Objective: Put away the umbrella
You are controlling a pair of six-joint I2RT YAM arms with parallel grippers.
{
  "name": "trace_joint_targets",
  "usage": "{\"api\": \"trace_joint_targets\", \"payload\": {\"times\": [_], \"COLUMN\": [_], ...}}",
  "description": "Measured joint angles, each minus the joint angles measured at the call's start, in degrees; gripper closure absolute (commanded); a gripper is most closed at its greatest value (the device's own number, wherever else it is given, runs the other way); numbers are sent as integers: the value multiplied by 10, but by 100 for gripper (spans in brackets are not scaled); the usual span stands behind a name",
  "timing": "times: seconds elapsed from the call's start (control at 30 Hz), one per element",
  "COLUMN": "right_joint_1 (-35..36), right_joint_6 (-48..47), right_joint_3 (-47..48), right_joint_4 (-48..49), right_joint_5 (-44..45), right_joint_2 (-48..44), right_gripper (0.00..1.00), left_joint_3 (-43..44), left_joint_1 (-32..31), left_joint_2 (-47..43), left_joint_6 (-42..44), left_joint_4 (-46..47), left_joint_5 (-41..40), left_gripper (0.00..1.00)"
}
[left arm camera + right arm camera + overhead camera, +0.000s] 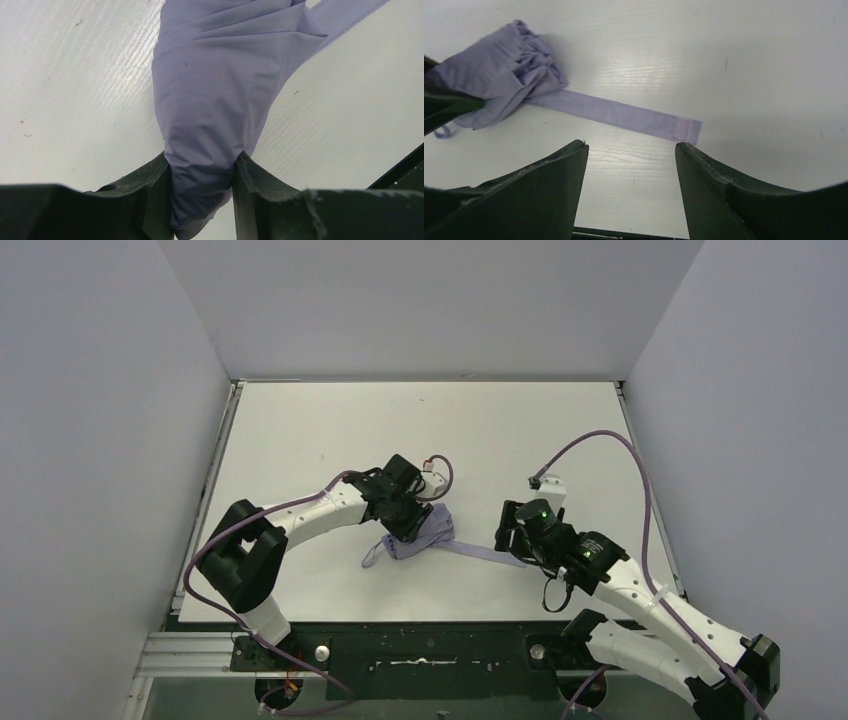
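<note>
My right gripper should next move down, open, onto the stitched loose end of the strap and close there, since that end lies flat on the tabletop below.
The cloth item lies folded near the middle of the white table, a bundle of pale lavender fabric. My left gripper is shut on it; in the left wrist view the lavender bundle is pinched between both fingers of that gripper. Its flat strap runs out over the table toward the right arm. My right gripper is open just short of the strap's free end, nothing between its fingers. From above, this right gripper sits right of the strap.
Grey walls close in the table on the left, back and right. A purple cable loops above the right arm. The table's front edge and the black mounting rail lie in front of both grippers.
</note>
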Motion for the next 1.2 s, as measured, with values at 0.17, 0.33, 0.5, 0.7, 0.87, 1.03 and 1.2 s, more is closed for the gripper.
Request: {"api": "trace_joint_targets", "payload": {"times": [0.17,0.33,0.5,0.7,0.87,1.03,1.2], "right_joint_1": [-25,-69,-102,-121,-137,-144,-149], "right_joint_6": [72,71,64,64,57,51,49], "right_joint_3": [-18,-9,4,4,4,4,0], "right_joint_4": [-13,-9,-2,17,33,41,51], "right_joint_5": [17,2,-38,-65,-77,-85,-89], "right_joint_2": [65,171,236,276,304,323,330], "right_gripper": [33,33,35,42,43,41,48], "left_joint_3": [0,0,0,0,0,0,0], "left_joint_1": [0,0,0,0,0,0,0], "left_joint_2": [0,0,0,0,0,0,0], "left_joint_6": [-9,-16,-20,-20,-20,-20,-20], "left_joint_4": [1,2,2,2,2,2,2], "left_joint_5": [-3,-5,-7,-7,-7,-7,-7], "left_gripper": [89,90,90,90,90,90,90]}}
